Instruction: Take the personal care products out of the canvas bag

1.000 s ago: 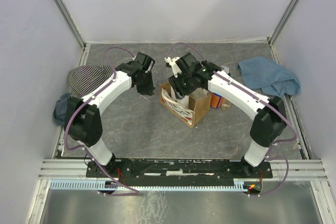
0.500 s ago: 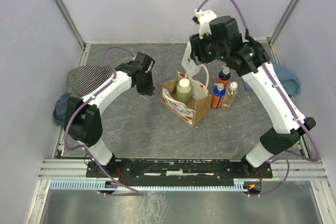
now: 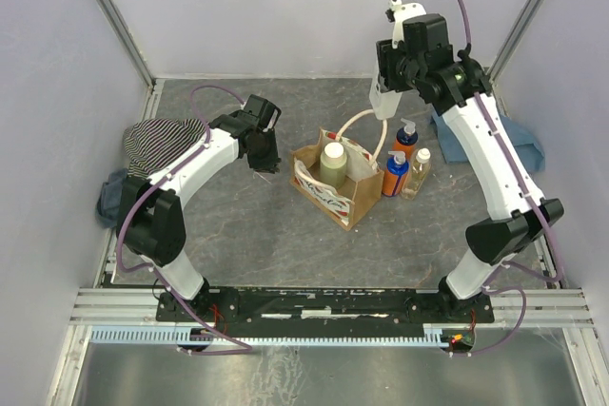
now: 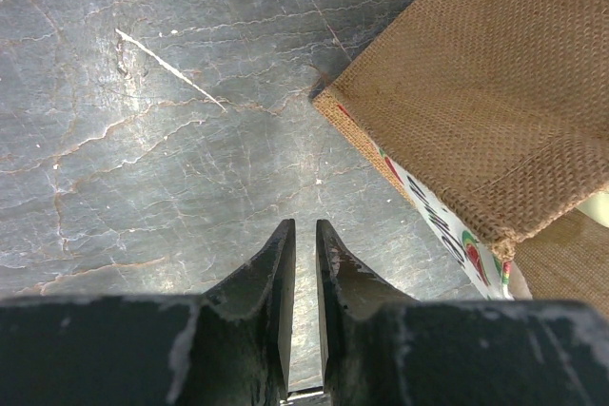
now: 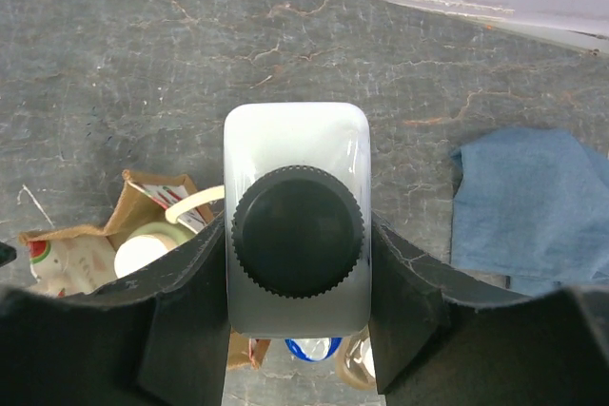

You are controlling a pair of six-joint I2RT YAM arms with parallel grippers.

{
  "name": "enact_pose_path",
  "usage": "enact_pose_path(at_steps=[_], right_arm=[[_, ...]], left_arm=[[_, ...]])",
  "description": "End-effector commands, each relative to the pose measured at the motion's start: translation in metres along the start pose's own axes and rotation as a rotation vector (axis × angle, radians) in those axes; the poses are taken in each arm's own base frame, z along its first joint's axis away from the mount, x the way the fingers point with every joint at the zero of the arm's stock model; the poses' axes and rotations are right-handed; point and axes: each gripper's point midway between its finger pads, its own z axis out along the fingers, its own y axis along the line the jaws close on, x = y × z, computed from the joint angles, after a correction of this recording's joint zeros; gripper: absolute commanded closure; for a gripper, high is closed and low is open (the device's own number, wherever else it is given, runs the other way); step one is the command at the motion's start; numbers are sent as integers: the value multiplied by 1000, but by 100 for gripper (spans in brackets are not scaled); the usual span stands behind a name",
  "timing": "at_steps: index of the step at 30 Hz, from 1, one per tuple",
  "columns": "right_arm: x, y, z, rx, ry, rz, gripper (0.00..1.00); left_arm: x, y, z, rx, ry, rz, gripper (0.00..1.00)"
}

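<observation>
My right gripper should next move down toward the table between the bag and the orange bottle and open, because the white bottle (image 5: 297,154) is hanging high, clear of the bag.
The canvas bag (image 3: 347,195) stands open at the table's middle, with a pale green bottle (image 3: 333,164) upright inside. My right gripper (image 3: 385,92) is shut on a white bottle with a dark cap (image 3: 384,104) and holds it high above the table, behind and right of the bag. In the right wrist view the white bottle (image 5: 297,154) sits between the fingers (image 5: 195,273). An orange bottle (image 3: 404,139), a blue pump bottle (image 3: 395,176) and a clear yellowish bottle (image 3: 418,172) stand on the table right of the bag. My left gripper (image 3: 265,161) is shut and empty, low at the bag's left (image 4: 476,92).
A blue cloth (image 3: 519,145) lies at the far right and also shows in the right wrist view (image 5: 533,206). A striped garment (image 3: 157,140) lies at the left edge. The enclosure walls stand close on three sides.
My right gripper has lifted the white bottle out of the bag and carried it up and to the right. The pale green bottle now shows inside. The left arm has not moved.
</observation>
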Motion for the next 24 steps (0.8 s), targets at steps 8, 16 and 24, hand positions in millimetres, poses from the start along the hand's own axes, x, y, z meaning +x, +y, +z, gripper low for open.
enact_pose_path(at_steps=[8, 16, 24], right_arm=[[-5, -13, 41, 71, -124, 58, 70], [39, -15, 66, 102, -38, 37, 70], [88, -8, 87, 86, 46, 51, 70]], left_arm=[[-8, -9, -10, 38, -27, 17, 78], [-7, -9, -11, 40, -26, 17, 79], [-6, -11, -13, 53, -25, 13, 79]])
